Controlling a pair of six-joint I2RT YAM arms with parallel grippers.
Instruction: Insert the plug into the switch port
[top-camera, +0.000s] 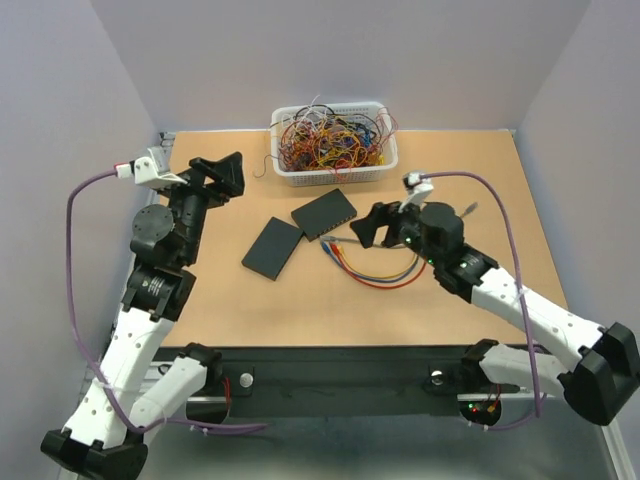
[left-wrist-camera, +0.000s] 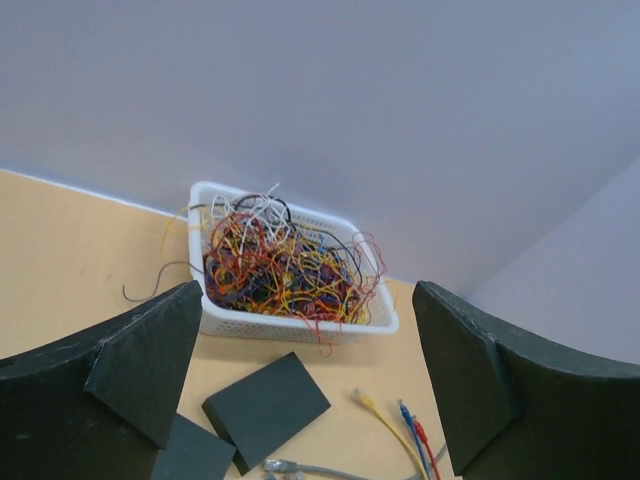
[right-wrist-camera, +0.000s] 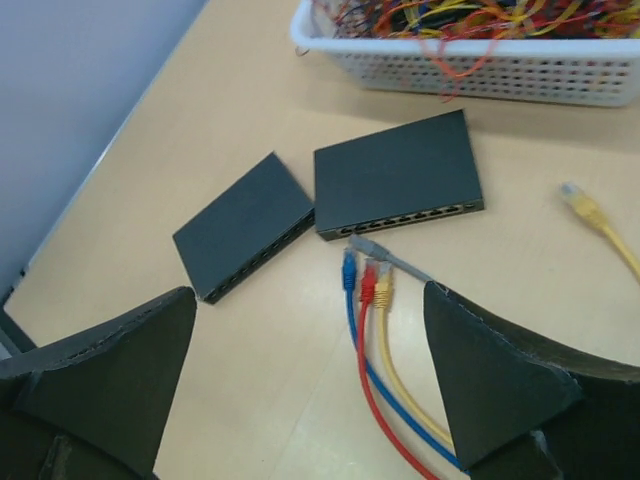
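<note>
Next, my right gripper moves down and to the left in the top view onto the blue plug's body (top-camera: 327, 247) (right-wrist-camera: 349, 273), since the blue plug's head already points toward the ports.
Two flat matte-black switch boxes lie mid-table: one (top-camera: 325, 213) farther back and one (top-camera: 272, 248) to its left. In the right wrist view the farther box (right-wrist-camera: 395, 180) shows its row of ports (right-wrist-camera: 405, 220) on the near edge, and the other box (right-wrist-camera: 243, 222) has ports too. Grey (right-wrist-camera: 365, 245), blue (right-wrist-camera: 349, 270), red (right-wrist-camera: 367, 283) and yellow (right-wrist-camera: 383, 286) plugs lie just in front of the ports, bunched together. My right gripper (right-wrist-camera: 310, 390) is open and empty above the cables (top-camera: 375, 268). My left gripper (top-camera: 223, 176) is open and empty, raised at the left.
A white basket (top-camera: 333, 172) full of tangled coloured wires stands at the back centre, also in the left wrist view (left-wrist-camera: 300, 325). Another yellow plug (right-wrist-camera: 580, 200) lies right of the boxes. Purple walls enclose the table on three sides.
</note>
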